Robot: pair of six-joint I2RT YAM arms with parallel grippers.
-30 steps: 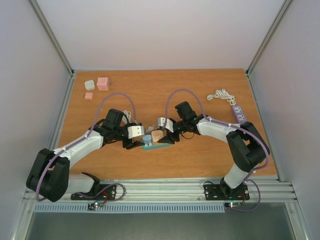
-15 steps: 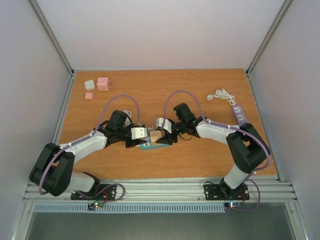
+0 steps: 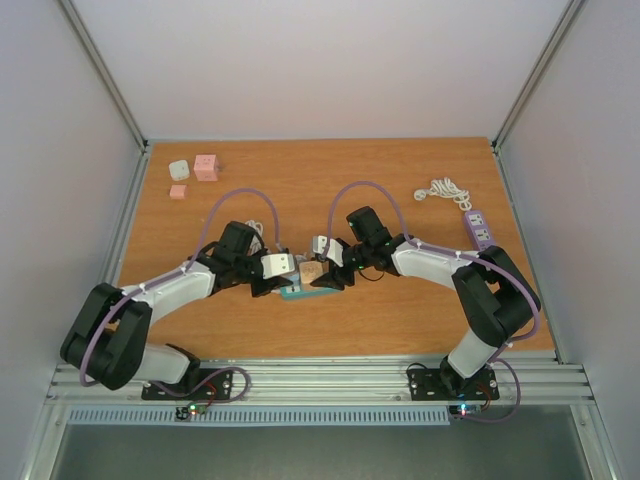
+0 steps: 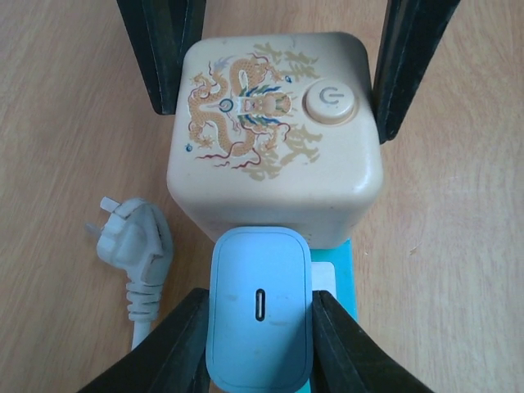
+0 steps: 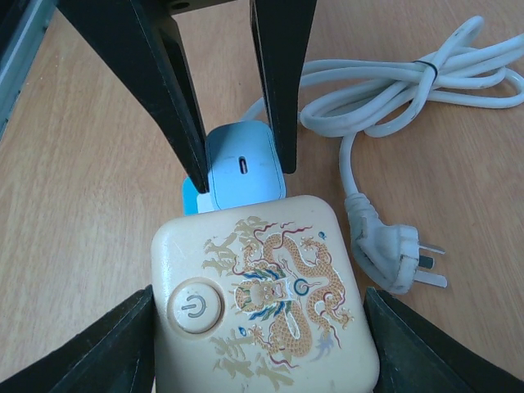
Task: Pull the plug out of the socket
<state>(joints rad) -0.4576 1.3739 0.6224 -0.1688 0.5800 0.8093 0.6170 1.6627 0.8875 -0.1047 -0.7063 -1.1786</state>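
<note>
My left gripper moves outward toward the pink cubes next and releases the plug on the tabletop just short [image 3: 180, 213] of them, because that spot is bare.
A cream cube socket [image 4: 274, 135] with a dragon print and a power button sits on a teal base [image 4: 350, 282] on the wooden table. A light blue plug [image 4: 259, 315] stands beside it on the base. My left gripper [image 4: 259, 332] is shut on the blue plug, one finger on each side. My right gripper [image 5: 262, 348] is shut on the socket [image 5: 266, 303], its fingers [image 5: 106, 352] pressed to the cube's two sides. The plug [image 5: 241, 168] faces it between the left fingers. In the top view both grippers meet at the socket [image 3: 312, 270] in mid-table.
A white corded plug [image 4: 131, 246] lies loose beside the socket, its coiled cable [image 5: 385, 90] behind. Pink and white cubes [image 3: 205, 166] sit at the back left. A purple power strip [image 3: 477, 227] with white cord lies at the right edge.
My left gripper has moved right and closed in over the blue plug. My right gripper has shifted slightly left with the socket.
</note>
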